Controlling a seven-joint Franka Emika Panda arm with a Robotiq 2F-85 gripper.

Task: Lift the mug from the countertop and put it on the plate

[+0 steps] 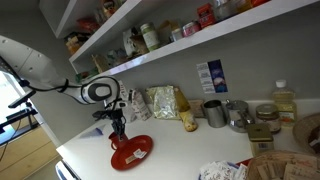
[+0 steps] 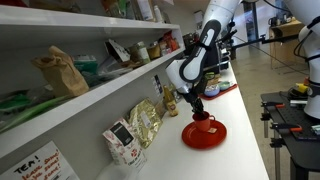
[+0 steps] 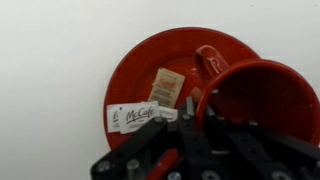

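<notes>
I will next lower the small red mug [image 1: 122,141] onto the bare side of the plate beside the sachets and let go of the mug's rim, because that spot on the plate is below my gripper.
The small red mug [image 3: 262,95] hangs in my gripper [image 3: 190,108], which is shut on its rim; the handle points away from the jaws. The mug is over one side of the flat red plate [image 3: 140,70], on which a few sachets lie near the middle. In both exterior views the gripper [image 1: 118,128] [image 2: 196,108] holds the mug [image 1: 122,141] [image 2: 200,120] a little above the plate [image 1: 140,152] [image 2: 215,135] on the white countertop [image 1: 185,150] [image 2: 242,118]. The mug's base does not touch the plate.
Grey metal cups [image 1: 214,112] stand further along the counter, with foil packets [image 1: 165,102] [image 2: 145,125] against the wall and a jar [image 1: 285,100] beyond. A loaded shelf [image 1: 180,40] runs above. The counter's front edge is close to the plate.
</notes>
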